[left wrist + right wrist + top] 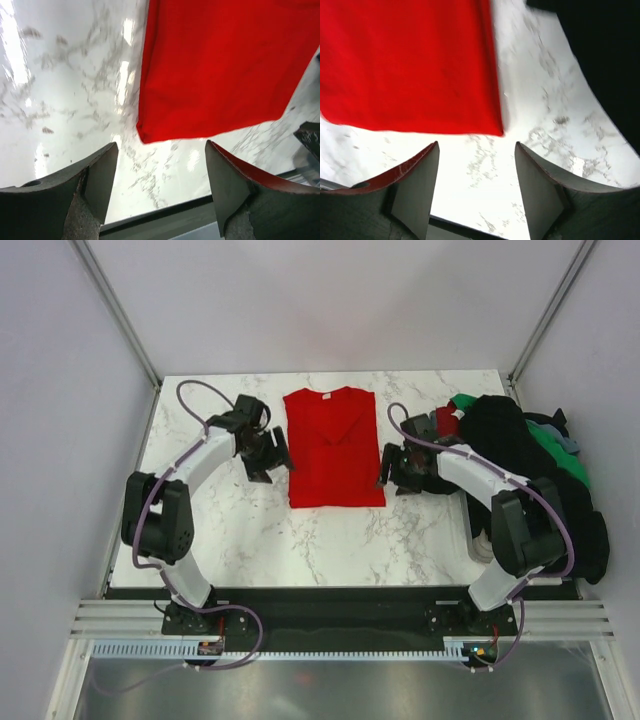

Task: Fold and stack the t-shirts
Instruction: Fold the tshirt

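Observation:
My right gripper should go down next with its fingers open and spread around the red t-shirt's near corner on the heap's side (pixel 383 504) (pixel 500 132) and close, because the corner is below it.
A bright red t-shirt (pixel 332 447) lies flat in a long folded rectangle at the middle of the table, its collar at the far end. My left gripper (pixel 277 462) is open and empty just left of the shirt's near left corner (pixel 142 135). My right gripper (pixel 386 470) is open and empty just right of the near right corner (pixel 497 131). Neither touches the cloth. A heap of black, green, dark red and grey-blue shirts (pixel 525 445) lies at the table's right edge.
The marble table (pixel 250 530) has a dark front edge (pixel 160 215). A black shirt from the heap (pixel 605 55) hangs over the right side. Grey walls and metal posts enclose the back and sides.

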